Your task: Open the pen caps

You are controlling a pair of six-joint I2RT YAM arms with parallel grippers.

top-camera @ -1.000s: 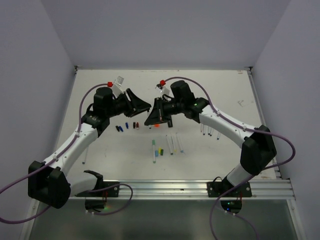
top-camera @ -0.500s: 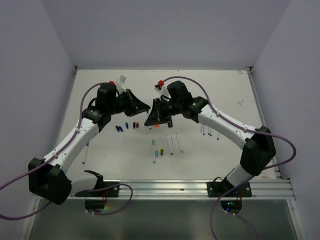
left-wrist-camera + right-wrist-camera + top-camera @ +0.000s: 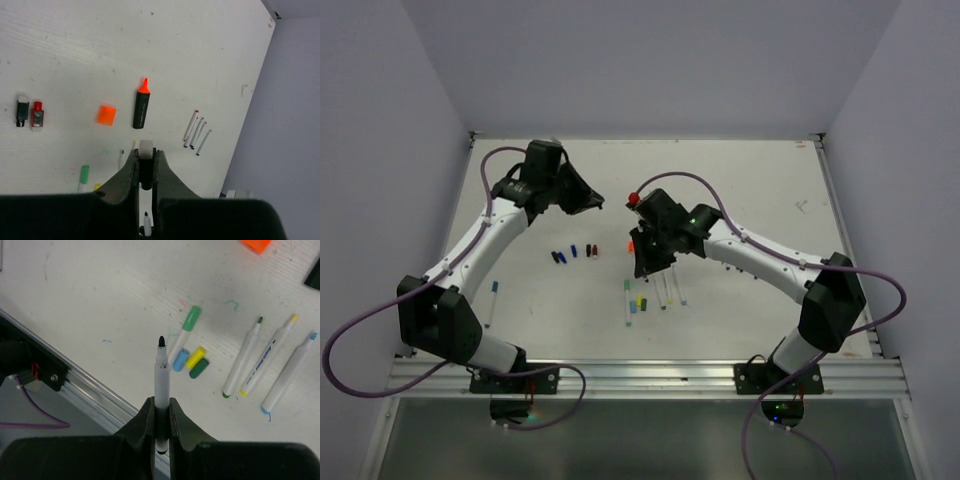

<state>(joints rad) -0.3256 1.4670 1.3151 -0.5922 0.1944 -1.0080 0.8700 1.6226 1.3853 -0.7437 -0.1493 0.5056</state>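
Observation:
My left gripper should next move back and down to the row's open end [image 3: 606, 251] [image 3: 62, 117] beside the red cap and release, because loose caps already lie in a row.
My left gripper [image 3: 145, 152] is shut on a small black pen cap with a white end [image 3: 145, 167], held above the table; it shows at the back left in the top view [image 3: 588, 200]. My right gripper [image 3: 161, 402] is shut on a slim white pen [image 3: 161, 372] whose black tip is bare; it hangs over the middle of the table [image 3: 645, 262]. Under it lie blue [image 3: 178, 359], yellow [image 3: 195, 356] and green [image 3: 199, 368] caps, a green-capped pen [image 3: 191, 320] and three uncapped pens [image 3: 250, 355]. An orange cap [image 3: 106, 114] lies beside the black marker [image 3: 141, 107].
A red cap [image 3: 37, 114] and a black cap [image 3: 21, 111] lie in a row left of the orange one. Several white pens [image 3: 196, 132] lie to the right. One pen [image 3: 493, 300] lies alone at the left. The metal rail [image 3: 650, 375] runs along the near edge.
The two grippers were close together at the table's middle and have drawn apart: the left went back and left with the cap, the right came nearer with the bare pen.

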